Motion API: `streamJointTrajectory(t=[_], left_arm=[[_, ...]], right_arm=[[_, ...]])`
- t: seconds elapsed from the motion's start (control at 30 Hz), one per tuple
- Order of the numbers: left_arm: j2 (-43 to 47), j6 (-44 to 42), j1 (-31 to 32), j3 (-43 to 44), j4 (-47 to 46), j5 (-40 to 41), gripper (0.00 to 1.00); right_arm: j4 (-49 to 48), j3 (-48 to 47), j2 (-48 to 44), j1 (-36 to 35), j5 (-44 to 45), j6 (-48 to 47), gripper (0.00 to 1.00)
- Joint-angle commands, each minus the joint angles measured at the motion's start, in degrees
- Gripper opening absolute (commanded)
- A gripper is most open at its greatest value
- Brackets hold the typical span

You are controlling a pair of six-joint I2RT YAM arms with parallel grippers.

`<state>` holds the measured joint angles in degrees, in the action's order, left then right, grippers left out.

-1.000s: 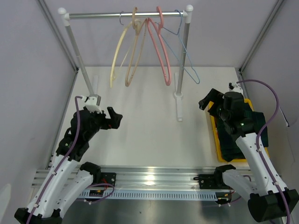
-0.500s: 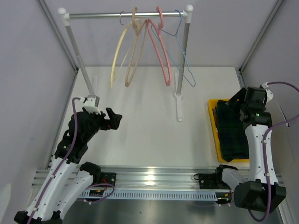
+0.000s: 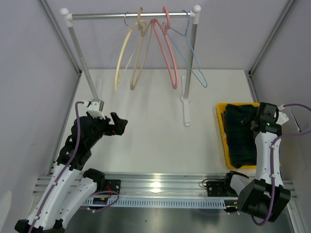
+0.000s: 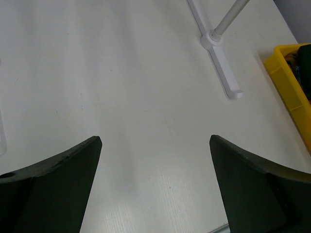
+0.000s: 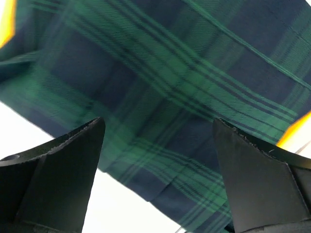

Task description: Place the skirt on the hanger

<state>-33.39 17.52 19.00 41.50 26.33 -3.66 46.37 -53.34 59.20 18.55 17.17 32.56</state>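
I need to move my right gripper down next, onto the fold at the skirt's edge (image 5: 151, 182), and close it there, because that edge of the skirt already shows between the gripper's open fingers.
The dark green and navy plaid skirt (image 3: 239, 137) lies folded in a yellow tray (image 3: 221, 130) at the right of the table. My right gripper (image 3: 263, 124) hovers over the skirt's right side. In the right wrist view its jaws stand open (image 5: 158, 121) with nothing between them, and the plaid skirt (image 5: 184, 73) fills the view below. The pale cream-yellow hanger (image 3: 123, 54) hangs leftmost on the rail (image 3: 107, 16) at the back. My left gripper (image 3: 118, 124) is open above bare table at the left (image 4: 155, 141), far from both.
A tan hanger (image 3: 140, 54), a pink hanger (image 3: 166, 51) and a thin blue wire hanger (image 3: 193, 65) share the rail. The rack's right post foot (image 3: 186, 106) (image 4: 221, 60) stands mid-table. The tray's yellow corner (image 4: 287, 80) shows in the left wrist view.
My right arm has swung from the tray's left side across it to its right side and now points down at the skirt. The left arm has not moved.
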Motion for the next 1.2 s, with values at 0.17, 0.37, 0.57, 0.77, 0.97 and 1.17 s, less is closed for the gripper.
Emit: streamJointTrajectory(t=[0.17,0.37,0.57,0.77,0.97,1.17], left_arm=[[-1.4,0.4,0.5,2.1,-1.1,-1.6,0.99],[-2.6,0.8,0.4,2.0,-1.4,-1.6,0.99],[-3.7,0.5,0.5,2.9,-0.8,-0.8,0.99],[-4.2,0.1,0.5,4.3,0.0,-0.5,0.99],[-4.5,0.1,0.5,4.8,0.0,-0.9,0.99],[-4.4,0.0,0.4,5.5,0.3,-1.1,0.99]], right_arm=[[-6.6,4.8,3.5,3.1,1.9,1.1,0.94],[-9.8,5.6,4.4,3.2,0.6,0.4,0.65],[-9.2,3.1,2.5,3.2,-1.7,-0.8,0.07],[-6.5,-4.9,-0.9,2.3,-8.6,-1.5,0.00],[-2.3,-18.4,1.6,-9.0,-10.9,-3.1,0.00],[4.1,-32.3,5.7,-28.0,-4.7,-3.8,0.00]])
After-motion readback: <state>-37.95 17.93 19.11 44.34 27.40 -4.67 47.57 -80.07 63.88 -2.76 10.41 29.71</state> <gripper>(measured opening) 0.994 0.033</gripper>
